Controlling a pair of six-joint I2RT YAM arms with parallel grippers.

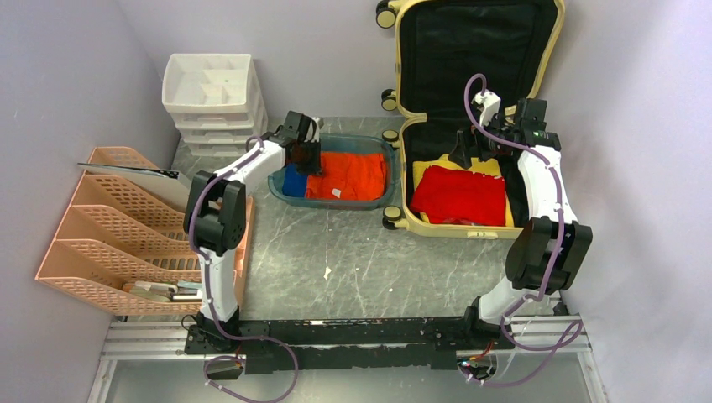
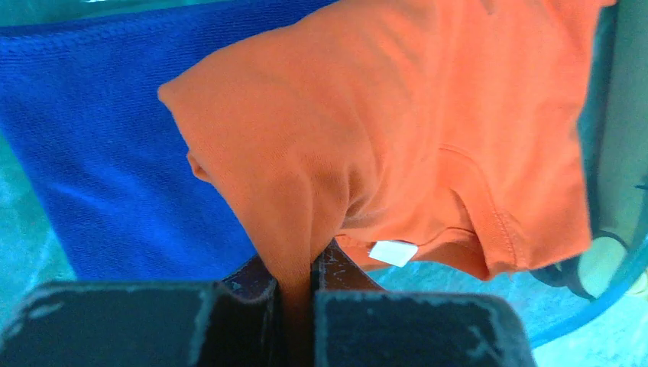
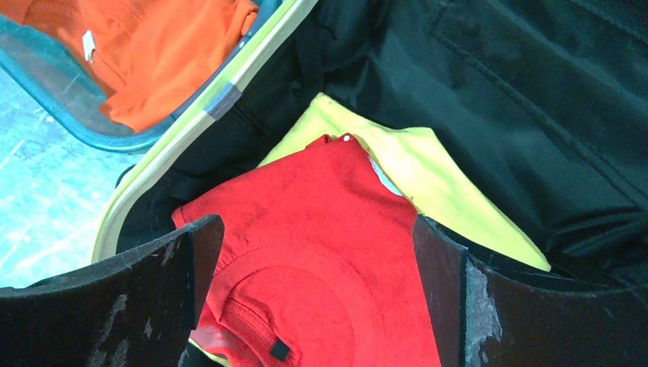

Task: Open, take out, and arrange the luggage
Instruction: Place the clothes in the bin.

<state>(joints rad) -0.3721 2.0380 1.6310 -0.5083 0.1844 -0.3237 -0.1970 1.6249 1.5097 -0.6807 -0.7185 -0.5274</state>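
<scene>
The orange shirt's fold is next for my left gripper to drag away from the tray's end by the luggage, over the blue garment (image 1: pixel 295 181), and then release.
The luggage (image 1: pixel 445 230), a pale yellow suitcase, lies open at the back right with its black-lined lid propped against the wall. Inside it a red shirt (image 1: pixel 458 195) (image 3: pixel 321 306) rests on a yellow garment (image 1: pixel 417 172) (image 3: pixel 435 191). My right gripper (image 1: pixel 464 155) (image 3: pixel 317 245) hovers open just above the red shirt, holding nothing. To the luggage's left, a teal tray (image 1: pixel 336 204) holds an orange shirt (image 1: pixel 348 175) (image 2: pixel 382 130) and a blue garment (image 1: pixel 293 180) (image 2: pixel 99 138). My left gripper (image 1: pixel 306 164) (image 2: pixel 296 267) is shut on a fold of the orange shirt.
A white drawer unit (image 1: pixel 214 96) stands at the back left. A peach file rack (image 1: pixel 117 227) with papers fills the left side. Walls close in on both sides. The grey marble table (image 1: pixel 353 260) stretches in front of tray and luggage.
</scene>
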